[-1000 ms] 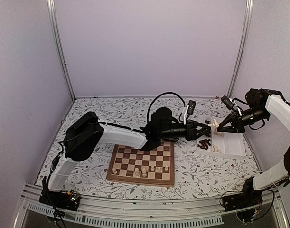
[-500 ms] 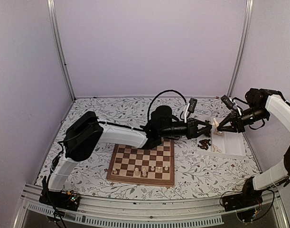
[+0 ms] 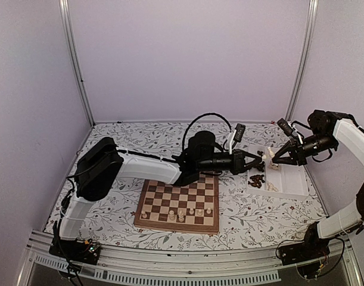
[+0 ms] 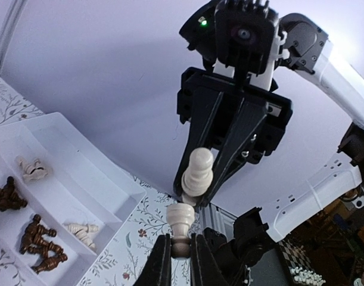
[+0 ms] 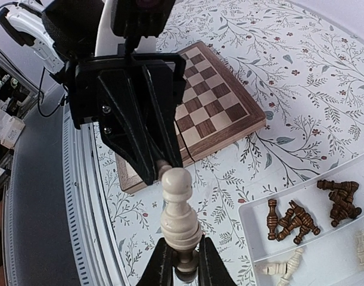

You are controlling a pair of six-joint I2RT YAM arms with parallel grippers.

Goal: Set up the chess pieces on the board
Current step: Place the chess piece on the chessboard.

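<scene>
I will swing my left gripper back and down to the square beyond the corner piece next, since that square is below and to the left of my gripper in the top view.
The board (image 3: 187, 193) lies at the table's middle with several cream chess pieces (image 3: 182, 213) standing along its near rows. To its right, above the tray's left end, both grippers meet tip to tip. My left gripper (image 4: 180, 239) is shut on the narrow end of a cream piece (image 4: 180, 217). My right gripper (image 5: 184, 247) is shut on the foot of a taller cream piece (image 5: 180, 220), whose round head points at the left gripper (image 5: 162, 170). The two pieces nearly touch. In the top view, the left gripper (image 3: 259, 158) and right gripper (image 3: 273, 161) sit close together.
A white tray (image 3: 292, 179) stands right of the board, holding dark pieces (image 3: 257, 179) and some cream ones (image 4: 80, 231) lying on their sides. The flowered cloth covers the table. Metal frame posts stand at the back corners.
The left gripper's jaws have drawn together from a spread stance, and it sits slightly farther from the right gripper. The right arm and its piece have stayed put.
</scene>
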